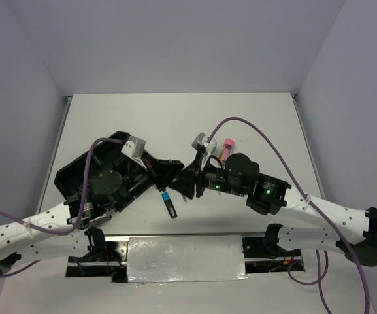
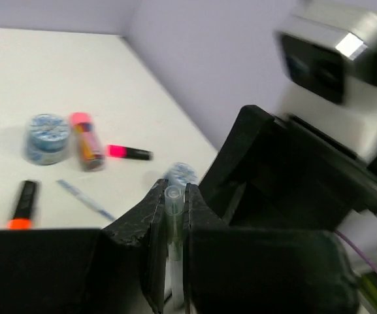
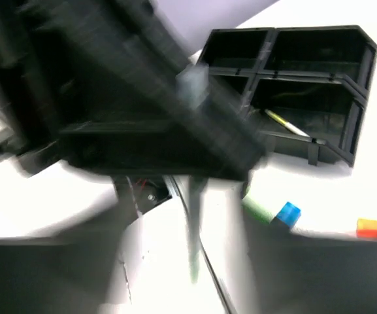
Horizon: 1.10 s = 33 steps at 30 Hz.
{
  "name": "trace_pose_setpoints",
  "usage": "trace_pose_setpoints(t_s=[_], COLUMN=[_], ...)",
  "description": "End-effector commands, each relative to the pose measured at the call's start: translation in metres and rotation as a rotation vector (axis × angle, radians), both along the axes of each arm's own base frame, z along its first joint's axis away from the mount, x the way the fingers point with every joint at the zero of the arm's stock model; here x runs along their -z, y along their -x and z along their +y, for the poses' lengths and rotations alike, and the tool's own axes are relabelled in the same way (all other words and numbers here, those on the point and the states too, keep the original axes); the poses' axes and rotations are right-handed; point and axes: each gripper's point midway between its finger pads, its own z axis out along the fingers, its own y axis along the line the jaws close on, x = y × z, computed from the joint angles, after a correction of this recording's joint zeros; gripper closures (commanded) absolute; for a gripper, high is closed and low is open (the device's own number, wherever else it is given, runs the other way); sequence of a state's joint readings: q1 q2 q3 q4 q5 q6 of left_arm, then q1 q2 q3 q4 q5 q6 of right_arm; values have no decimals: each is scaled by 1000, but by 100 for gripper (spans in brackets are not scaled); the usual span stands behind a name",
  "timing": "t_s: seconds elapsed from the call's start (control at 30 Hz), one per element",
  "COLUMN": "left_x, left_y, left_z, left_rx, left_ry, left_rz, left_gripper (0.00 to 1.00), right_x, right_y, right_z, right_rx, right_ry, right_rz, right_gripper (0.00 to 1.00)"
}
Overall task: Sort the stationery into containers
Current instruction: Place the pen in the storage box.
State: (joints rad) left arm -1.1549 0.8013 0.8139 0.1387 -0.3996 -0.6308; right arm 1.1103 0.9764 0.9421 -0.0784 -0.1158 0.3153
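The left gripper swings away from the right gripper next, tips downward and lowers over one section of the tray (image 1: 77, 171), as it already holds a green pen.
My left gripper (image 2: 173, 193) is shut on a thin pale pen (image 2: 173, 219) that stands between its pads. In the top view the left gripper (image 1: 166, 171) meets my right gripper (image 1: 184, 180) tip to tip, right of the black organiser tray (image 1: 77, 171). The right wrist view is blurred. Its fingers (image 3: 44, 275) are wide apart around the pen's shaft (image 3: 193, 229). On the table lie a tape roll (image 2: 48, 136), a pink-orange tube (image 2: 87, 140), a pink-capped highlighter (image 2: 128, 152), an orange-capped highlighter (image 2: 23, 204), a thin pen (image 2: 85, 199) and a second tape roll (image 2: 180, 173).
A blue-capped highlighter (image 1: 168, 200) lies just in front of the two grippers. The tray (image 3: 319, 85) holds a yellow pen (image 3: 286, 123) in one compartment. The pink-orange tube (image 1: 225, 147) lies behind the right wrist. The table's near edge with the arm bases is close.
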Motion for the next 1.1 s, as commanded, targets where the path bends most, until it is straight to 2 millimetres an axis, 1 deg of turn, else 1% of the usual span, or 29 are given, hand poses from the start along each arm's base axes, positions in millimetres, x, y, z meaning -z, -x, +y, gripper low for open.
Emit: trace_pose_setpoints(t_s=[0.0, 0.03, 0.07, 0.1, 0.13, 0.17, 0.2, 0.23, 0.27, 0.3, 0.33, 0.37, 0.4, 0.43, 0.47, 0.5, 0.53, 0.57, 0.6, 0.63, 0.67, 0.7, 0.77, 0.8, 0.9, 0.93, 0.97, 1.0, 1.07], left_x=[24, 23, 34, 35, 38, 44, 61, 58, 66, 79, 89, 96, 112, 118, 128, 141, 146, 154, 162, 166, 170, 178, 180, 188, 198, 201, 204, 204, 205], left_y=[-39, -58, -66, -75, -95, -106, -120, -134, -142, -153, -162, -170, -183, -189, -192, -199, -201, -202, -203, -203, -203, -201, -198, -196, -189, -187, -185, -184, -178], left_z=[35, 46, 56, 64, 76, 84, 92, 111, 120, 123, 135, 140, 145, 144, 136, 141, 142, 140, 145, 147, 149, 151, 153, 154, 154, 156, 157, 160, 164], left_rx=[-251, -320, -355, -384, -436, -464, -497, -583, -598, -622, -658, -648, -636, -596, -515, -491, -479, -429, -426, -421, -415, -408, -413, -403, -395, -401, -404, -412, -432], left_ry=[-141, -180, -254, -312, -362, -428, -556, -608, -716, -795, -853, -931, -972, -989, -1007, -1029, -1042, -1078, -1090, -1098, -1113, -1126, -1127, -1129, -1117, -1111, -1114, -1124, -1107], left_rz=[106, 120, 140, 122, 124, 120, 125, 130, 116, 122, 123, 100, 113, 109, 110, 128, 131, 115, 123, 126, 121, 125, 126, 135, 162, 182, 195, 202, 234], left_gripper=[100, 100, 100, 100, 100, 100, 100, 100, 100, 100, 100, 100, 100, 100, 100, 100, 100, 100, 100, 100, 100, 100, 100, 99, 93, 87, 85, 85, 76], right_x=[-19, -15, 2, 6, 21, 26, 25, 39, 41, 36, 46, 42, 43, 48, 47, 53, 54, 51, 55, 55, 50, 52, 46, 46, 42, 41, 41, 40, 40], right_y=[-10, -17, -30, -34, -40, -41, -42, -42, -44, -42, -40, -39, -38, -37, -34, -32, -31, -29, -28, -27, -24, -23, -20, -20, -18, -18, -18, -18, -19], right_z=[-10, -18, -28, -37, -47, -53, -63, -70, -78, -87, -93, -101, -104, -107, -111, -115, -118, -123, -126, -129, -132, -135, -140, -142, -146, -146, -146, -146, -147], right_rx=[97, 155, 245, 287, 340, 364, 389, 408, 435, 449, 455, 466, 471, 471, 468, 470, 470, 474, 474, 475, 470, 470, 469, 472, 472, 473, 473, 473, 476], right_ry=[-82, -77, -30, -22, 18, 34, 27, 61, 64, 42, 63, 44, 42, 56, 47, 65, 66, 52, 56, 52, 27, 24, -3, -7, -21, -23, -22, -21, -16], right_rz=[-7, 17, 39, 49, 61, 62, 56, 63, 58, 49, 52, 43, 43, 45, 41, 42, 40, 35, 36, 32, 23, 21, 10, 7, 0, 0, -2, -1, -3], right_gripper=[12, 1, 0, 0, 0, 0, 0, 0, 0, 0, 0, 0, 0, 0, 0, 0, 0, 0, 0, 0, 0, 0, 0, 0, 0, 0, 0, 0, 0])
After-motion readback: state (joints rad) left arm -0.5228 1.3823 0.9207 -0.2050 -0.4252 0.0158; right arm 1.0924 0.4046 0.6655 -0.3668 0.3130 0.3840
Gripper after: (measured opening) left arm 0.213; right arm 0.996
